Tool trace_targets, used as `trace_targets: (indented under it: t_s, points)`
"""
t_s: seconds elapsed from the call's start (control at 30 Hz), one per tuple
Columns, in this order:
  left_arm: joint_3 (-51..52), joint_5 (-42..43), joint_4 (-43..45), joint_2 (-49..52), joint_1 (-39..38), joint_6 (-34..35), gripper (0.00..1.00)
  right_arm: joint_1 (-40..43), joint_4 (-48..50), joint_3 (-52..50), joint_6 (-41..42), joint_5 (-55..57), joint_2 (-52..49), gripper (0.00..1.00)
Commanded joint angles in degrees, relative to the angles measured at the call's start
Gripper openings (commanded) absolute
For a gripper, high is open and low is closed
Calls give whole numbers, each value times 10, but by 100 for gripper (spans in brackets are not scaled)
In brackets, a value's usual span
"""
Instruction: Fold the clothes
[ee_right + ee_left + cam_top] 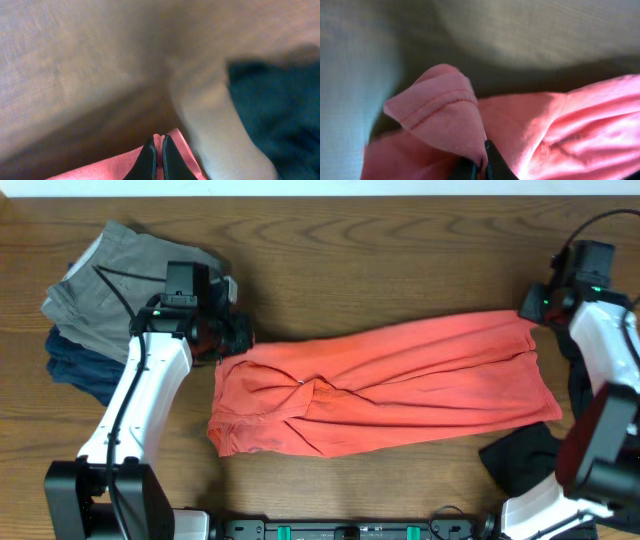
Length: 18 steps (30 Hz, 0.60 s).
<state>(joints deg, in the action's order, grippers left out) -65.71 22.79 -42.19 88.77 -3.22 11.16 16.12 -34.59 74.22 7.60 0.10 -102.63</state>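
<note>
My right gripper brings the shirt's stretched edge back and down onto the shirt's end by the black garment next and releases it, since that end lies back and below.
The coral-red T-shirt (380, 385) lies stretched in a long folded band across the table's middle, no lettering showing. My left gripper (228, 345) is shut on its far-left corner; in the left wrist view the jaws (481, 167) pinch a hemmed flap of the shirt (440, 112). My right gripper (530, 312) is shut on the far-right corner; in the right wrist view the jaws (159, 150) clamp a thin edge of the shirt (180, 145). A grey-khaki garment (100, 275) and a navy garment (75, 365) lie piled at the far left. A black garment (525, 455) lies at the right front.
The wooden table (380, 260) shows bare wood behind the shirt. The black garment also shows as a dark patch in the right wrist view (280, 105). The arm bases stand at the front edge, the left base (95, 500) and the right base (600, 470).
</note>
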Motion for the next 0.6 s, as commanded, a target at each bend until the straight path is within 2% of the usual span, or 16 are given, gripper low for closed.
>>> trace_targets:
  t_s: [0.0,0.2,0.57]
  points:
    - [-9,8,-42,-9,-1,5,6,20,-49,1,5,16,19,1]
    - [-9,4,-139,-9,3,0,6,43,-154,-1,5,63,22,1]
    - [-9,7,-241,-9,62,1,6,60,-176,-4,5,77,22,1]
